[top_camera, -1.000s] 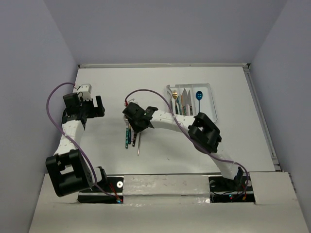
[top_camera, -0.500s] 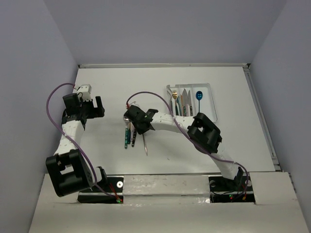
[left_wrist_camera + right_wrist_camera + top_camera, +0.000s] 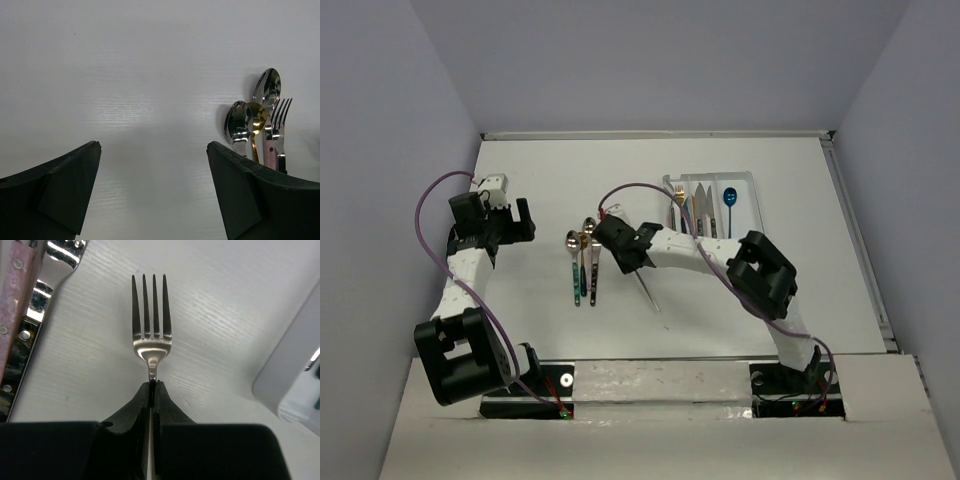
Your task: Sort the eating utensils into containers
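My right gripper should next move outward over the tray's gold-fork section (image 3: 676,204), to its right in the top view, and release the silver fork.
My right gripper (image 3: 623,248) is shut on the neck of a silver fork (image 3: 151,340) and holds it above the table. The fork's handle (image 3: 648,293) sticks out toward the near right. Several utensils (image 3: 583,265) lie in a bunch just left of the gripper, with teal and pink handles. In the left wrist view their heads show: silver spoons (image 3: 267,87), a gold spoon (image 3: 256,115) and a fork (image 3: 280,115). The white tray (image 3: 745,176) lies to the right and holds several utensils and a blue spoon (image 3: 729,197). My left gripper (image 3: 152,147) is open and empty over bare table.
The tray's rounded corner (image 3: 290,375) shows at the right of the right wrist view. A pink riveted handle (image 3: 17,295) lies at that view's left edge. The left arm (image 3: 485,225) sits near the table's left side. Walls close in the table's back and sides.
My right gripper has moved right, toward the tray, with the fork in it, and the fork's handle has swung from pointing near to near right. The left arm has not moved.
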